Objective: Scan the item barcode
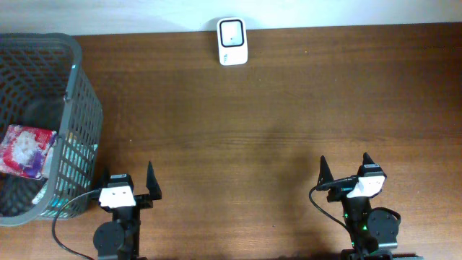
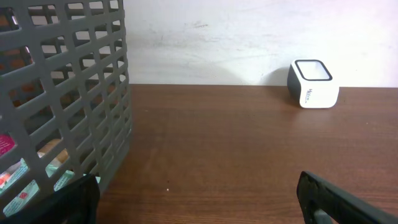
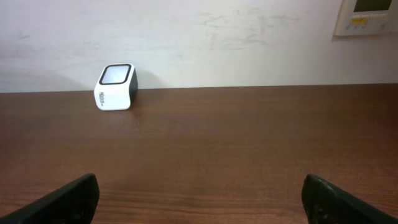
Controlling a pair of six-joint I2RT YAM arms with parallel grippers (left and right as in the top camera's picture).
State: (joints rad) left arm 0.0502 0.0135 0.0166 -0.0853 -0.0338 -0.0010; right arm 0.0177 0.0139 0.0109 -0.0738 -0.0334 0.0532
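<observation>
My left gripper is blocked by the basket's side, so next it will go up over the basket's rim, tilt down and move down onto the red and pink packaged item [image 1: 29,151] [image 2: 5,144].
A white barcode scanner [image 1: 232,42] with a dark window stands at the table's far edge, also visible as a scanner [image 2: 313,83] and scanner [image 3: 115,87] in the wrist views. A red and pink packaged item [image 1: 27,150] lies inside the grey mesh basket [image 1: 78,108] at the left. My left gripper [image 1: 128,185] is open near the front edge, just right of the basket, holding nothing. My right gripper [image 1: 345,172] is open near the front right, empty, with bare table between its fingers.
The grey basket wall [image 2: 68,93] fills the left side of the left wrist view, close to the left finger. A wall-mounted control panel [image 3: 368,15] shows behind the table at the right. Brown wooden tabletop [image 1: 274,130] lies between grippers and scanner.
</observation>
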